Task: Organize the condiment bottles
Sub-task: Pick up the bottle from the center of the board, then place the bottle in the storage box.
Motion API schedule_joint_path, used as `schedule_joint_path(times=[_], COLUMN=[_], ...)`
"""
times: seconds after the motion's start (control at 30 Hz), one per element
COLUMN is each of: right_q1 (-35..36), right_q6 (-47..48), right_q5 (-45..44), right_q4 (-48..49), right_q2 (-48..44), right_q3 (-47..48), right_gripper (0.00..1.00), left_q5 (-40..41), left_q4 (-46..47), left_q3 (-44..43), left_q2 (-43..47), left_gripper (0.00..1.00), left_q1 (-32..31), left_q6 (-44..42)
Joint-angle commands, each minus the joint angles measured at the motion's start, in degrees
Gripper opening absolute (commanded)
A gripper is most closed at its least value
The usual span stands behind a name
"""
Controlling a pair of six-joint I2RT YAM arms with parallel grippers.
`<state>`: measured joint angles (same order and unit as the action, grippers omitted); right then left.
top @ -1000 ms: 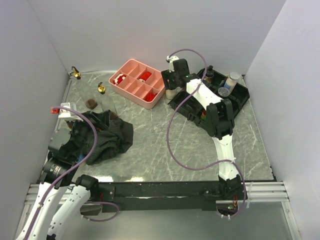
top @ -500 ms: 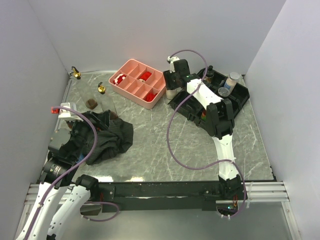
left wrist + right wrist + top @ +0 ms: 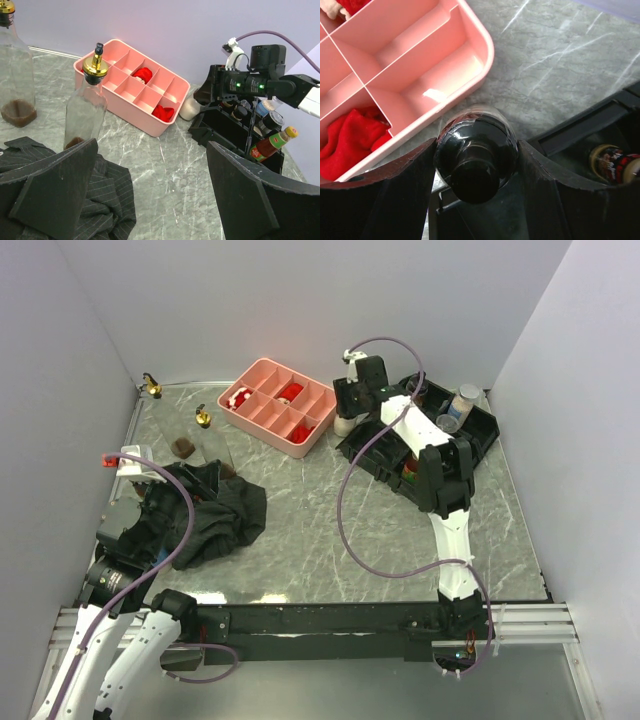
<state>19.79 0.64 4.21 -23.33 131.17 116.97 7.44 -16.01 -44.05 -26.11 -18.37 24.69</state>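
Note:
My right gripper lifts over the rack next and lowers the pale bottle into the rack's back section by the white-lidded jar to release it, since the pale bottle stands outside.
My right gripper is shut on a pale bottle with a glossy black cap. It stands between the pink tray and the black rack, and both fingers press the cap's sides. Inside the rack are a red sauce bottle with a yellow cap, a grey-lidded shaker and dark jars. Two tall clear gold-spouted bottles stand at the back left. My left gripper hangs open over the edge of the black cloth, holding nothing.
The pink tray holds red pieces in some compartments and sits close to the held bottle. The black cloth lies crumpled at front left, under my left fingers. White walls close in the table on three sides.
My right jaws have shut on the black-capped bottle, and that wrist has shifted slightly right. The left arm has not moved.

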Motion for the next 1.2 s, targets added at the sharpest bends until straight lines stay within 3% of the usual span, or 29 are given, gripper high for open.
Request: schedule_joint_path(times=[0.0, 0.57, 1.17], right_q1=[-1.33, -5.99, -16.01], right_q6=[-0.56, -2.14, -1.17], right_q5=[0.45, -1.22, -7.54], right_q4=[1.45, 2.15, -1.79], right_q2=[-7.86, -14.89, -20.08], right_q3=[2.21, 5.73, 5.90], right_gripper=[0.18, 0.13, 0.12], left_q5=[1.00, 1.00, 1.26], left_q4=[0.89, 0.89, 0.81], left_q3=[-0.51, -0.51, -0.60], left_q2=[0.18, -0.26, -0.96], left_gripper=[0.96, 0.96, 0.96], left_q1=[-0.09, -0.09, -0.09], left_q6=[-0.61, -0.69, -0.78])
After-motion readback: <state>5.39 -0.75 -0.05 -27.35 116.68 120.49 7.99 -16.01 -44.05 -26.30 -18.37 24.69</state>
